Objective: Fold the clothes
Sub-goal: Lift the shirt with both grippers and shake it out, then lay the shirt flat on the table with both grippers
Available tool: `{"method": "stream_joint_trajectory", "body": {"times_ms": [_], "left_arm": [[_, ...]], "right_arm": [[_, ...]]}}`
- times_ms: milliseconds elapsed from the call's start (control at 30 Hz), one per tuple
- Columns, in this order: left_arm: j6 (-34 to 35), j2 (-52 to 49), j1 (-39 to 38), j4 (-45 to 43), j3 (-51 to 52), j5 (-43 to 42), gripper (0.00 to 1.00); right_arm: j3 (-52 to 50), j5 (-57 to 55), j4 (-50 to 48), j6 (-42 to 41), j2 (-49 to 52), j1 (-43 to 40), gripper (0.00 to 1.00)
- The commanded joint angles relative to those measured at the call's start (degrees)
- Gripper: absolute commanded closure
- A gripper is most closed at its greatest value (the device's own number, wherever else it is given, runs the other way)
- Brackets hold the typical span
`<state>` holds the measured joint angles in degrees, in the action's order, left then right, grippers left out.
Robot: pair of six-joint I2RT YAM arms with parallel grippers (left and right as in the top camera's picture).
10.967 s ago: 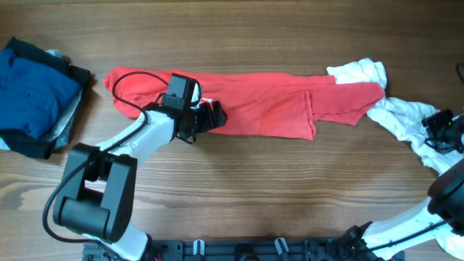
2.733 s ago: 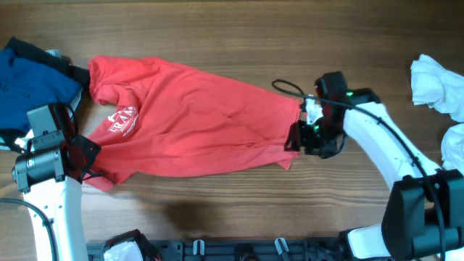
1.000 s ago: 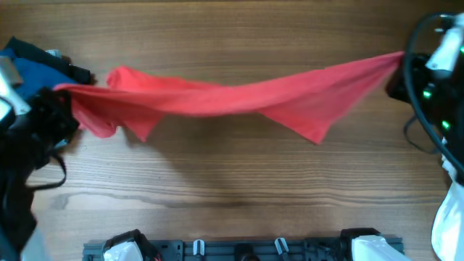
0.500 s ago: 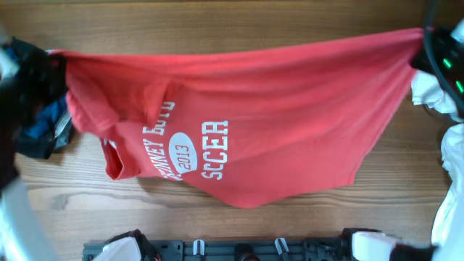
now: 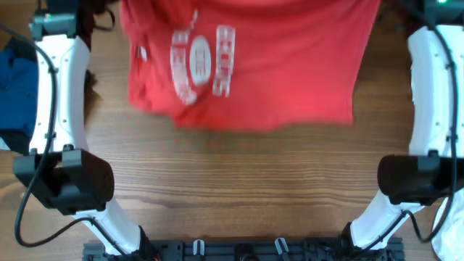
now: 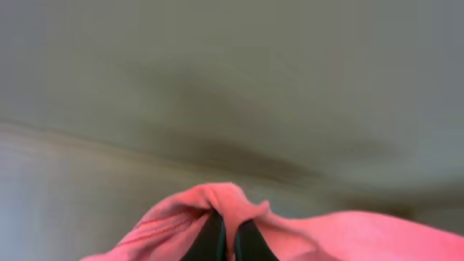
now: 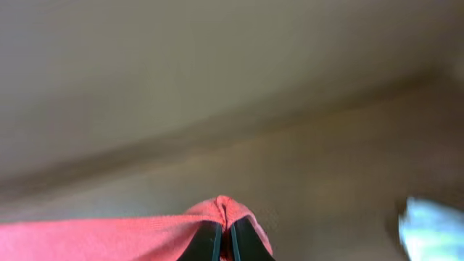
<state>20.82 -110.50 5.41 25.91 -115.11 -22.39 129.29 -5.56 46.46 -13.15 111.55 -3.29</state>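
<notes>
The shirt hangs raised, so next I need to bring my left gripper back and down to the bare wooden table and let go of the shirt's corner there.
A red T-shirt (image 5: 275, 72) with white lettering hangs spread out across the far half of the table, held up by its top edge. In the left wrist view my left gripper (image 6: 230, 238) is shut on a bunched fold of the red T-shirt (image 6: 210, 199). My right gripper (image 7: 225, 241) is shut on the shirt's other corner (image 7: 228, 210), and the cloth runs off to the left. In the overhead view both grippers sit at the top edge, largely cut off, with the left arm (image 5: 61, 87) and right arm (image 5: 431, 94) stretched along the sides.
A pile of blue and dark clothes (image 5: 16, 94) lies at the left edge behind the left arm. White clothing (image 5: 451, 230) shows at the bottom right corner, and a white patch (image 7: 431, 221) shows in the right wrist view. Bare wooden table (image 5: 239, 188) lies in front of the shirt.
Both arms have carried the shirt toward the far side of the table. It has gone from a stretched band to a spread sheet, and its lower hem now sits farther back.
</notes>
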Motion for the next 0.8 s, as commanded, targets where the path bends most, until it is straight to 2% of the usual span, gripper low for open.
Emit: {"method": "stream_joint_trajectory", "body": {"times_ms": [0,67,133,367,467,567,767], "left_arm": [[2.7,2.6,2.1,-3.4,-16.1,0.1,0.96],[2.2,2.6,2.9,0.1,-22.1,-0.4,0.96],[0.5,2.9,2.8,9.1,-23.9,-0.8,0.96],[-10.1,-1.4,2.7,58.9,-21.0,0.6,0.96],[-14.1,-4.2,2.7,70.1,-17.6,4.1,0.96],[-14.9,-4.8,2.7,70.6,-9.5,4.1,0.96],[-15.9,-4.8,2.8,70.5,10.8,7.6,0.96]], "right_arm": [[11.9,-5.0,-0.7,-0.5,-2.1,-1.4,0.96],[13.8,-5.0,0.8,-0.2,-2.2,-2.3,0.96],[13.6,-5.0,4.2,1.0,-2.3,-2.6,0.96],[8.2,-6.4,24.8,4.2,1.2,-2.6,0.96],[3.1,-2.6,29.9,5.0,2.3,-2.6,0.96],[-3.4,6.7,33.6,9.9,2.7,-2.5,0.96],[-19.3,6.2,44.1,10.1,2.7,-3.2,0.96]]}}
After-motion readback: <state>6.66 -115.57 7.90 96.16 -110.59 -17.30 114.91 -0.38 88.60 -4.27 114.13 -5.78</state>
